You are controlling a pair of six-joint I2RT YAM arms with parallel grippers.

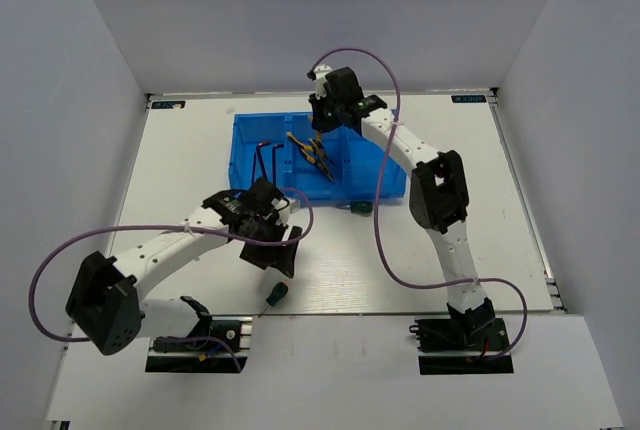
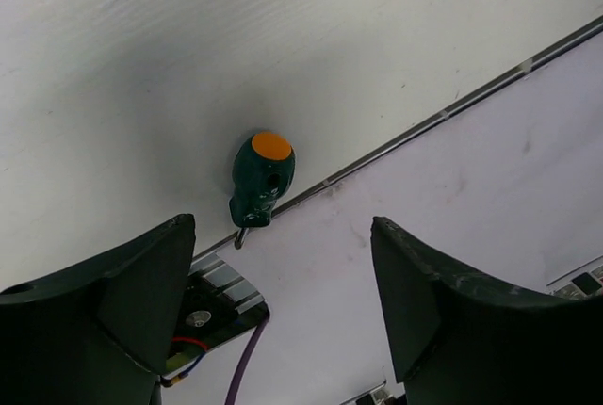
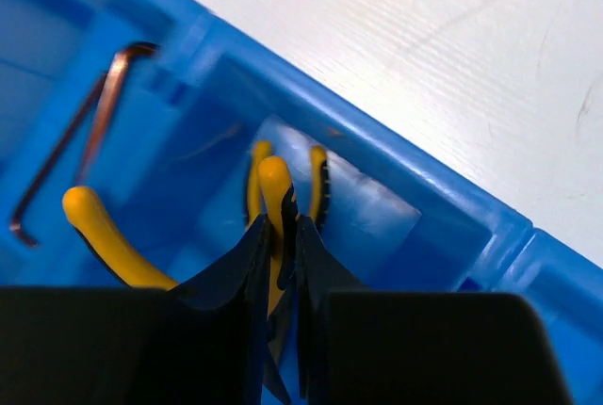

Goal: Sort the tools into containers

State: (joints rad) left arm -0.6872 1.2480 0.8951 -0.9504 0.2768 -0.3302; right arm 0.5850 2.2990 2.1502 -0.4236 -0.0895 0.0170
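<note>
The screwdriver's green handle (image 1: 278, 293) (image 2: 263, 179) is below my left gripper's open fingers and short of them. My left gripper should move down and back toward the table's front edge, with its open fingers around the handle.
The blue tray (image 1: 245, 135) stands at the table's far middle. Dark hex keys (image 1: 266, 158) lie in its left compartment and also show in the right wrist view (image 3: 94, 132). Yellow-handled pliers (image 1: 318, 160) are in the middle compartment. My right gripper (image 1: 322, 132) hangs over that compartment, shut on one yellow plier handle (image 3: 275, 184); other yellow handles (image 3: 104, 226) lie beside it. My left gripper (image 1: 276, 250) is open and empty above the table. A green screwdriver (image 2: 261, 179) with an orange cap lies just beyond its fingertips near the table's front edge (image 1: 276, 294). A second green screwdriver (image 1: 361, 208) lies by the tray's front wall.
The table's front edge strip (image 2: 424, 127) runs right next to the near screwdriver. The left arm's base and purple cable (image 2: 240, 372) sit below that edge. White walls enclose the table on the left, right and far sides.
</note>
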